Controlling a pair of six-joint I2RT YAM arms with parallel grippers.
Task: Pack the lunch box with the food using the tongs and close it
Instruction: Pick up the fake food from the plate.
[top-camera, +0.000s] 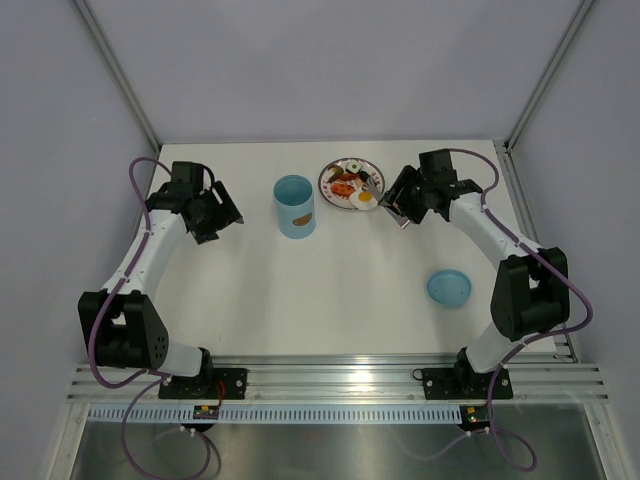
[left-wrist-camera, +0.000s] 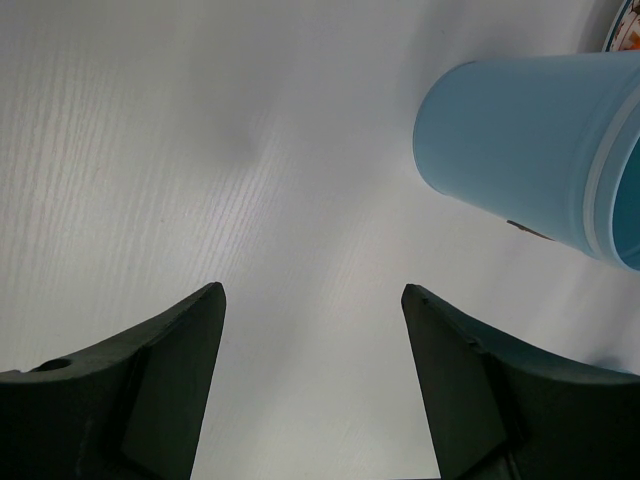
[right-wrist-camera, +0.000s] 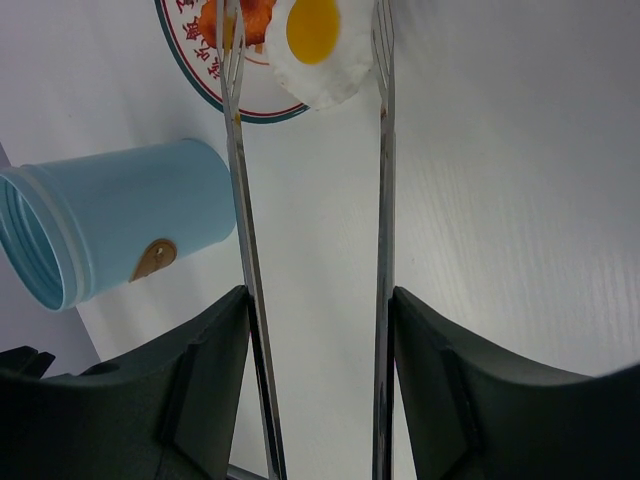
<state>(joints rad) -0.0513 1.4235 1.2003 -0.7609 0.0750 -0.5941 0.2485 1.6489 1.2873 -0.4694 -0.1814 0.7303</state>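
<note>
The tips of the tongs (right-wrist-camera: 245, 250) are on both sides of the fried egg (right-wrist-camera: 320, 52), so my right gripper should next move a little to the left in the top view and squeeze them shut on it.
The light-blue lunch box (top-camera: 295, 206) stands open on the table, left of the plate; it also shows in the left wrist view (left-wrist-camera: 530, 150) and the right wrist view (right-wrist-camera: 120, 220). Its lid (top-camera: 448, 288) lies apart at the right. The food lies on the plate: a fried egg (right-wrist-camera: 315, 40), red-orange bits (right-wrist-camera: 250, 15). My right gripper (right-wrist-camera: 318, 292) is part open, holding the silver tongs (right-wrist-camera: 245, 250), one arm against each finger. The tongs' tips straddle the egg (top-camera: 365, 199). My left gripper (left-wrist-camera: 312, 287) is open and empty, left of the lunch box.
The red-rimmed plate (top-camera: 325, 180) sits at the back centre, right of the lunch box. The right arm (top-camera: 470, 215) reaches in from the plate's right side, and the left arm (top-camera: 150, 245) stands along the table's left edge.
</note>
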